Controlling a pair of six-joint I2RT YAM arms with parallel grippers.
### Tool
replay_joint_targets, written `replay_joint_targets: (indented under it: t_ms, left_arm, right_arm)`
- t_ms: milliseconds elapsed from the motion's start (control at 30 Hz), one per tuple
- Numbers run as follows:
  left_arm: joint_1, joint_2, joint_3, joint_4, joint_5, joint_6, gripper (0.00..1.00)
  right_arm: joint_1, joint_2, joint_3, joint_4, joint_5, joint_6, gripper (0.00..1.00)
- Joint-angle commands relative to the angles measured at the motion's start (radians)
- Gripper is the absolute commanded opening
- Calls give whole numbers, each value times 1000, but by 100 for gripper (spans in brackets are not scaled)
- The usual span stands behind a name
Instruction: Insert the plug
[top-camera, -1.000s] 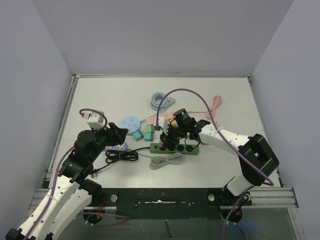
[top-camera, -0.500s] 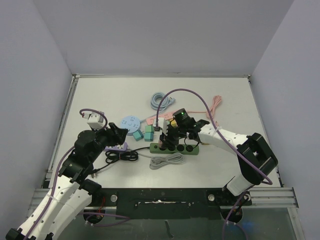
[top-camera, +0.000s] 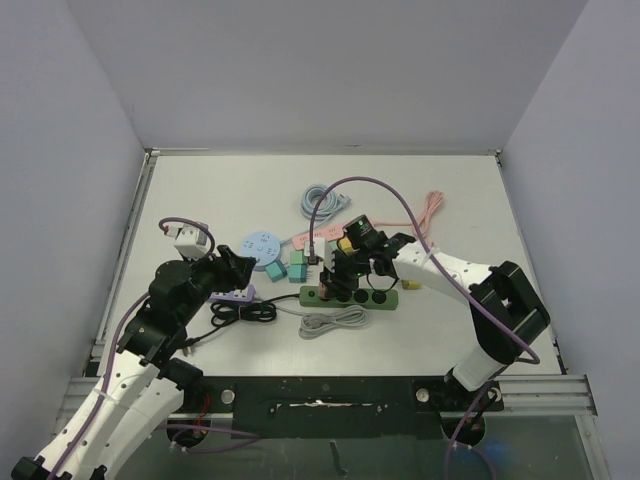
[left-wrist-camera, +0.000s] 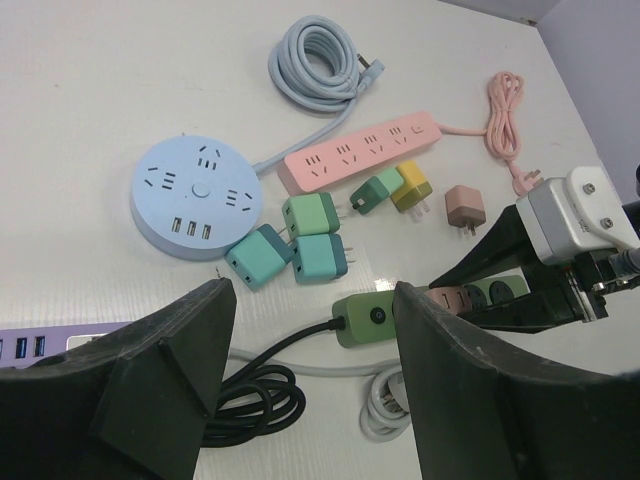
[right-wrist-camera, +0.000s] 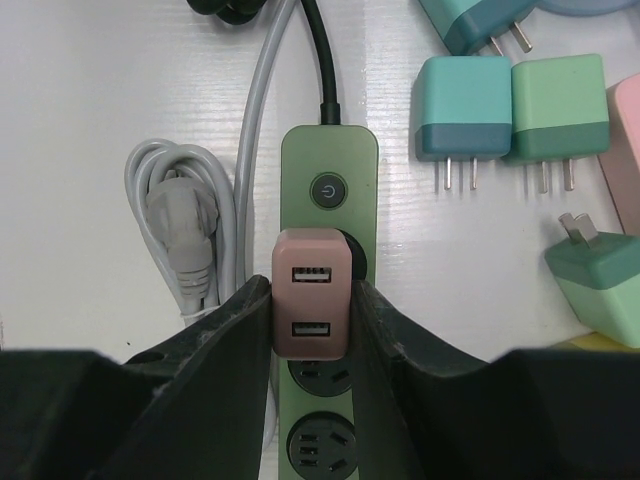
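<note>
The pink plug (right-wrist-camera: 312, 305) stands upright over the socket beside the switch (right-wrist-camera: 356, 257), so my right gripper will lower it onto the socket next and release it there.
My right gripper (right-wrist-camera: 312, 290) is shut on a pink two-port USB charger plug (right-wrist-camera: 312, 305). It holds the plug upright over the first socket, next to the switch, of the green power strip (right-wrist-camera: 329, 160). The plug covers that socket, and its prongs are hidden. In the top view the right gripper (top-camera: 340, 274) stands over the strip's (top-camera: 375, 297) left end. My left gripper (left-wrist-camera: 312, 290) is open and empty, and hovers left of the strip (left-wrist-camera: 370, 318). In the top view the left gripper (top-camera: 236, 270) is above the purple strip.
Teal and green chargers (top-camera: 287, 266), a round blue strip (top-camera: 262, 244) and a pink strip (top-camera: 315, 238) lie behind the green strip. A purple strip (top-camera: 232, 296), a black cable coil (top-camera: 243, 312) and a grey cable coil (top-camera: 335, 322) lie near it. A blue cable (top-camera: 325, 200) lies farther back.
My right gripper has shifted slightly left over the green strip with the plug in it. The left arm has not moved.
</note>
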Motion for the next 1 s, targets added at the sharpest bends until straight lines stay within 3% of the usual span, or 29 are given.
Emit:
replay_joint_targets:
  t_ms: [0,467,967]
  left_arm:
    - [7,-5,5,49,-15,-5,63]
    - [7,-5,6,58,-20,-4,63]
    - [6,-11,5,58,-29,1,63]
  right_arm:
    - [-5,5,11,-95,-27,-19,0]
    - [-1,20,-96,98,255,23,0]
    - [-11,77,-107,44,290,-21,0]
